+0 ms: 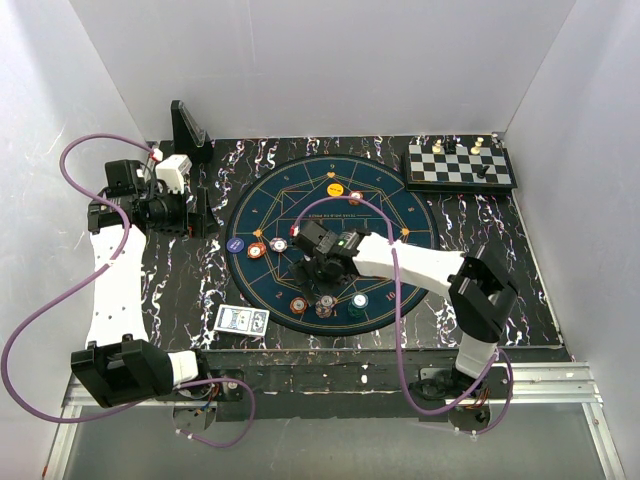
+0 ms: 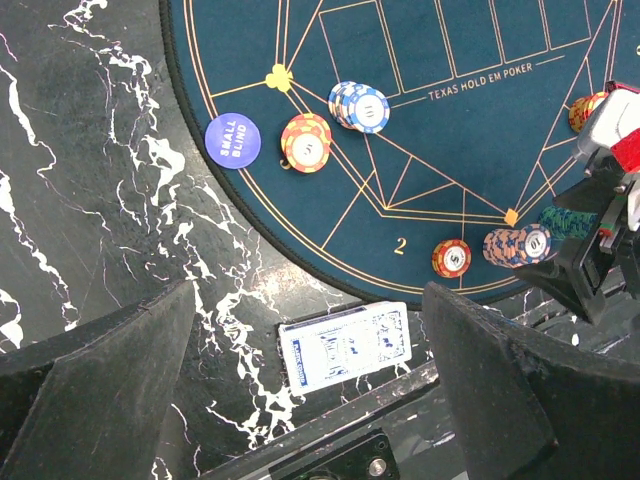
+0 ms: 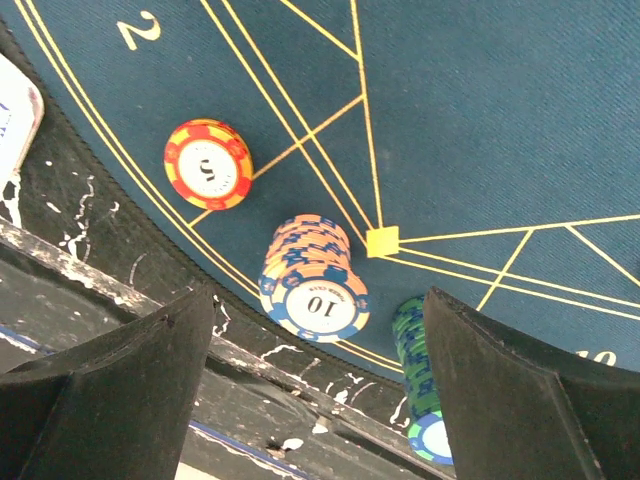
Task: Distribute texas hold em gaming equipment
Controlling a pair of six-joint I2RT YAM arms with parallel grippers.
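My right gripper lowers next and narrows its fingers to close around the orange-blue stack alone (image 1: 325,306) (image 3: 315,287), since the green stack stands close beside it.
A deck of blue-backed cards (image 1: 242,319) lies on the black table in front of the round blue mat (image 1: 400,215); it also shows in the left wrist view (image 2: 345,345). Chips on the mat: a purple "small blind" disc (image 2: 233,140), a red-yellow chip (image 2: 307,142), a white-blue stack (image 2: 358,106), a red chip (image 3: 208,165), an orange-blue "10" stack (image 3: 313,280) and a green stack (image 3: 420,380). My right gripper (image 3: 315,400) is open and empty, just above the orange-blue stack (image 1: 325,305). My left gripper (image 2: 310,400) is open and empty, raised high over the table's left side (image 1: 200,212).
A chessboard with pieces (image 1: 460,165) sits at the back right. A black stand (image 1: 186,128) is at the back left. Two more chips (image 1: 355,195) lie at the far side of the mat. The table's front edge (image 1: 330,352) runs just in front of the deck.
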